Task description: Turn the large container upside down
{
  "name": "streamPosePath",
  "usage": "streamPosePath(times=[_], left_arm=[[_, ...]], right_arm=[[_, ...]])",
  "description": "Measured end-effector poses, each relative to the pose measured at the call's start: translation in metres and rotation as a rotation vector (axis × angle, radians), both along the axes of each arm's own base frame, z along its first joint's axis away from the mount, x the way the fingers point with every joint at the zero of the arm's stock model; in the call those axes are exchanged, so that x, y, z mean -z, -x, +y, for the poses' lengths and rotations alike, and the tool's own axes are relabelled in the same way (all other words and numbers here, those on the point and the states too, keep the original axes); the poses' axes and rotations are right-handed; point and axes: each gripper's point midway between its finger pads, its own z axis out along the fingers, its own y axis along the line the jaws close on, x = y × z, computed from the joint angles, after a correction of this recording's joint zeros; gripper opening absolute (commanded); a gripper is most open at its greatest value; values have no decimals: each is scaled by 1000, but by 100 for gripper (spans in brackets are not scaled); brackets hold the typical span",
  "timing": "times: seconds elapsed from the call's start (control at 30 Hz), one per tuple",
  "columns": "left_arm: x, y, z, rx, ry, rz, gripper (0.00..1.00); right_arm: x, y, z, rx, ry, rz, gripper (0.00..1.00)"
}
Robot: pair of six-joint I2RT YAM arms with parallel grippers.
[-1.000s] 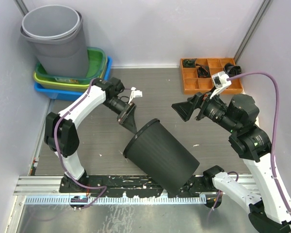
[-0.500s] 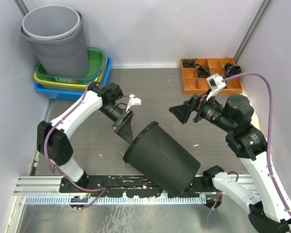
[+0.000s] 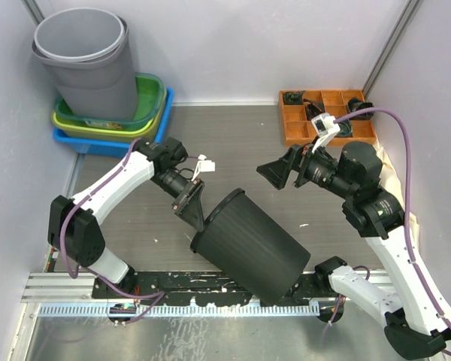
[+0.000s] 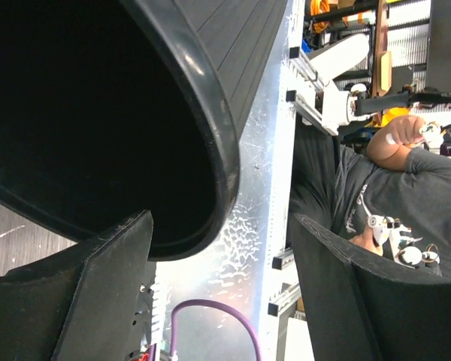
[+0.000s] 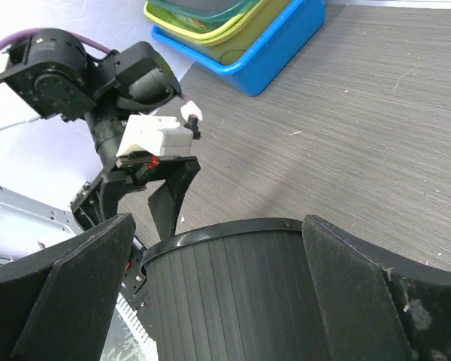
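Observation:
I should move my left gripper to the right in the top view, with its open fingers on both sides of the upper rim of the container's opening, because that rim lines up with the gap between them.
The large black ribbed container (image 3: 252,244) lies tilted on its side at the near middle of the table, its open mouth facing far left. My left gripper (image 3: 194,207) is open right at the mouth's left rim. In the left wrist view (image 4: 222,226) the thick rim (image 4: 214,135) runs between the spread fingers, with one finger (image 4: 98,278) in front of the dark opening; I cannot tell if they touch. My right gripper (image 3: 276,171) is open and empty, above and to the far right of the container. In the right wrist view (image 5: 218,226) it looks down on the ribbed wall (image 5: 240,301).
Stacked grey bins (image 3: 86,60) stand in green, yellow and blue tubs (image 3: 146,113) at the far left corner. An orange compartment tray (image 3: 316,116) sits at the far right. An aluminium rail (image 3: 68,289) runs along the near edge. Walls close in on both sides.
My left gripper has moved nearer, from above the container's far rim to its left rim. My right gripper has shifted a little left. The container has hardly moved.

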Motion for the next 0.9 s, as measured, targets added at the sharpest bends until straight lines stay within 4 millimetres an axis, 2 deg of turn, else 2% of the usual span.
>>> streamPosePath(times=[0.17, 0.27, 0.3, 0.43, 0.5, 0.73, 0.9], left_arm=[[18, 7, -8, -8, -1, 0, 74], [22, 9, -13, -31, -3, -29, 65], [21, 8, -15, -40, -2, -38, 58], [19, -2, -26, -80, 7, -66, 14], [15, -4, -31, -88, 22, -51, 1], [7, -13, -55, -87, 36, 34, 0], [-12, -41, -94, -144, 99, 188, 0]], right_arm=[[-3, 2, -1, 0, -5, -9, 100], [-3, 3, -1, 1, -7, -11, 100], [-3, 3, -1, 1, -8, -12, 100], [-3, 3, -2, 2, -8, -11, 100], [-3, 3, -2, 5, -7, -11, 100], [-4, 2, -6, 28, -3, -19, 100], [-5, 0, -18, 94, 37, -19, 100]])
